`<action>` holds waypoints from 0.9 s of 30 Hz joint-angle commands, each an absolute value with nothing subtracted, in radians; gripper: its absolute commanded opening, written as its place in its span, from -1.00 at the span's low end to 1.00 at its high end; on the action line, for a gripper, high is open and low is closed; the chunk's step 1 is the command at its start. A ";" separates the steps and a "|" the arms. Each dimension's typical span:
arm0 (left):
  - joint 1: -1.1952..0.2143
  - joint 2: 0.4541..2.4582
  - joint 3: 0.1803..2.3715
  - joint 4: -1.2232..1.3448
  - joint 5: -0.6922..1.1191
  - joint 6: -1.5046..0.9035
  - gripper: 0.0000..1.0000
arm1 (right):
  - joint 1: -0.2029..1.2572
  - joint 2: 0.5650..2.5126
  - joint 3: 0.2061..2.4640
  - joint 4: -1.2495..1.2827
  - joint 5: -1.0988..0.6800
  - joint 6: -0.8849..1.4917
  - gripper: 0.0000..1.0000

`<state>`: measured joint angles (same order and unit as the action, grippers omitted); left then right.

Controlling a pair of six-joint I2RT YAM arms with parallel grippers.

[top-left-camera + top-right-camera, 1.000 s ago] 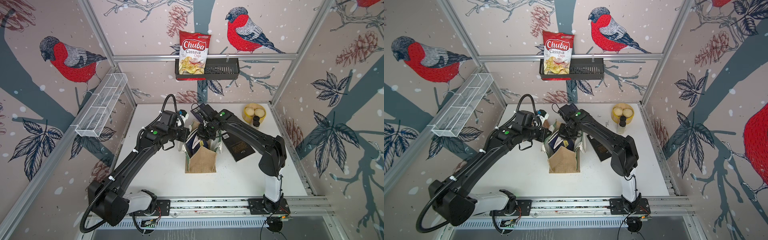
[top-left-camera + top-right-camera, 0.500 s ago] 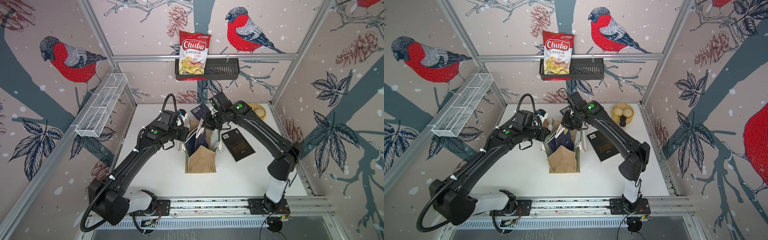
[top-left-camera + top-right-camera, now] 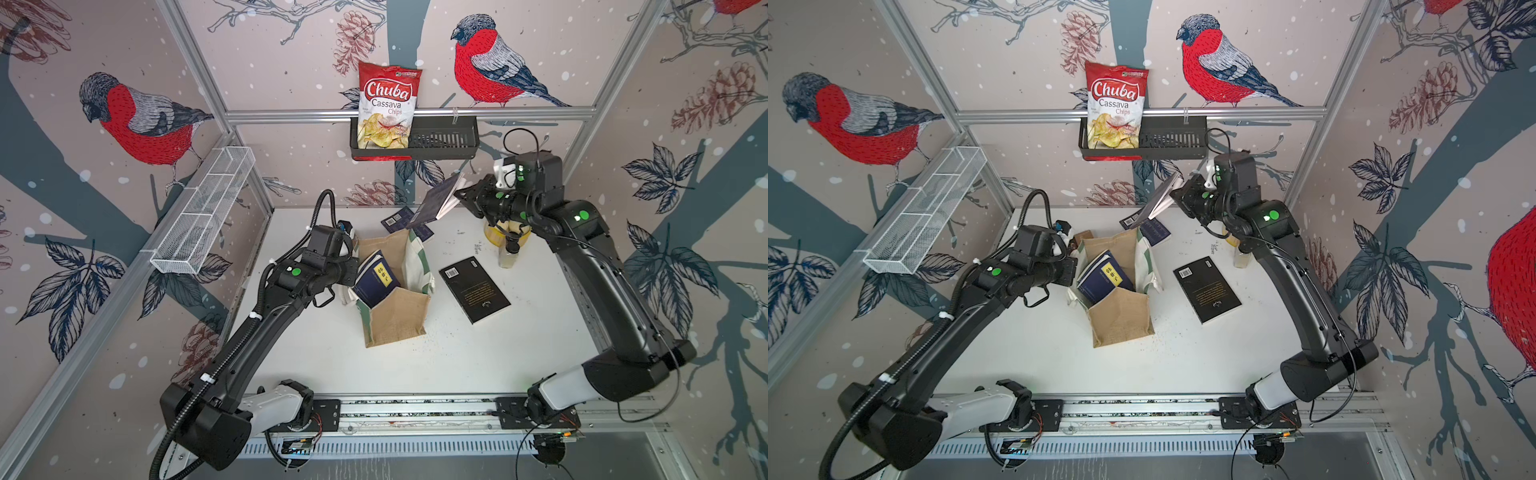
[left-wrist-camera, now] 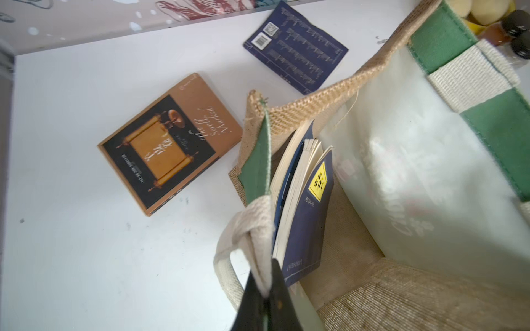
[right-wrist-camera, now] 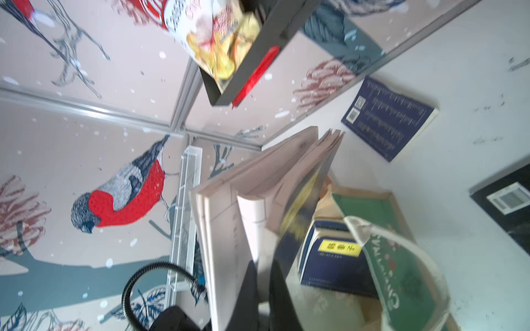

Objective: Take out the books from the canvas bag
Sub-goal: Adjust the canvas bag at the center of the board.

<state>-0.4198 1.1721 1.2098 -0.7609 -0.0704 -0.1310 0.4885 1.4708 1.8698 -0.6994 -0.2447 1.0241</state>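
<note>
The tabletop between bag and black book (image 3: 473,289) is empty, so my right gripper should come down and back next and release the navy book there.
The canvas bag (image 3: 395,320) (image 3: 1121,320) stands open mid-table, and my left gripper (image 4: 265,295) is shut on its white handle (image 4: 258,229) at the left rim. Inside lean navy books, one yellow-labelled (image 3: 378,282) (image 4: 312,206). My right gripper (image 3: 461,195) (image 5: 262,275) is shut on a navy book (image 3: 440,201) (image 3: 1160,199) held in the air over the table's far side, its pages fanning open. On the table lie a black book (image 3: 473,289), a navy book (image 3: 397,220) (image 4: 295,48) and a brown book (image 4: 169,143).
A red chips bag (image 3: 388,110) sits in a black basket (image 3: 440,141) on the back wall. A white wire basket (image 3: 203,212) hangs on the left wall. A yellow steamer of pale round buns, with small bottles (image 3: 505,237) beside it, stands at the far right, under my right arm.
My right gripper has lifted the navy book out of the bag and carried it up and toward the table's far side. The left gripper has stayed on the handle.
</note>
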 commanded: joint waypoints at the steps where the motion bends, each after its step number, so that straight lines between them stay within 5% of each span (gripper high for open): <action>1: -0.413 1.142 1.206 -0.797 -0.176 -0.143 -1.00 | 0.452 1.431 1.772 -0.517 -0.218 1.057 -1.00; 27: -0.370 1.088 1.152 -0.775 -0.110 -0.221 -1.00 | 0.612 1.536 1.007 -0.169 -0.228 0.950 -1.00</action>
